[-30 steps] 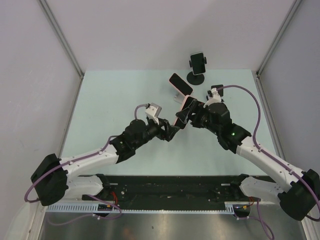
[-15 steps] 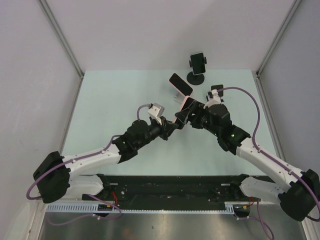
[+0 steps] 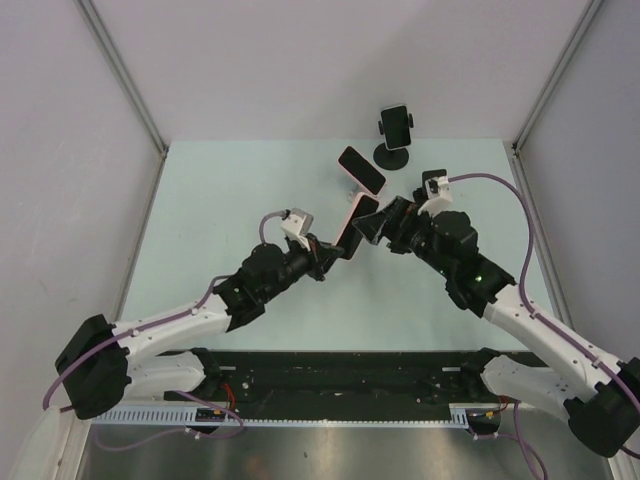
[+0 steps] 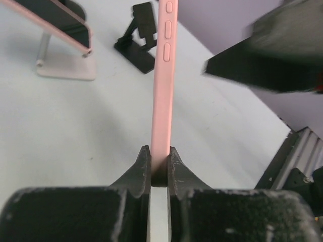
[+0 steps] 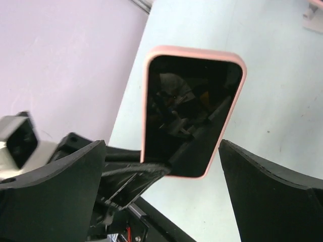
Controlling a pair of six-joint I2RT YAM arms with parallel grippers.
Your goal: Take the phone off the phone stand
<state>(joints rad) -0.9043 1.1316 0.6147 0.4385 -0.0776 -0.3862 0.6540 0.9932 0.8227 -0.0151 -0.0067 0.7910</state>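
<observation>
Next, my left gripper carries the phone down and to the left in the top view onto clear tabletop by the side point(image 3: 195, 208) to release it.
A phone in a pink case point(image 3: 356, 217) hangs tilted above the table, clear of all three stands. My left gripper point(image 3: 338, 248) is shut on its lower end. In the left wrist view the phone point(image 4: 163, 75) rises edge-on from between the closed jaws of that gripper point(image 4: 159, 152). My right gripper point(image 3: 378, 222) is open just right of the phone and does not touch it. In the right wrist view the phone's dark screen point(image 5: 189, 101) faces the camera, and the right gripper point(image 5: 161, 146) has a finger well clear on each side.
A white stand point(image 3: 352, 193) behind the held phone carries another pink phone point(image 3: 361, 170), also in the left wrist view point(image 4: 55, 20). At the back stands a black stand on a round base point(image 3: 393, 155) with a phone point(image 3: 396, 122). Grey walls close in the table point(image 3: 220, 200).
My left gripper has shut on the phone's lower end. My right gripper has opened wide, let go of the phone and drawn back to the right.
</observation>
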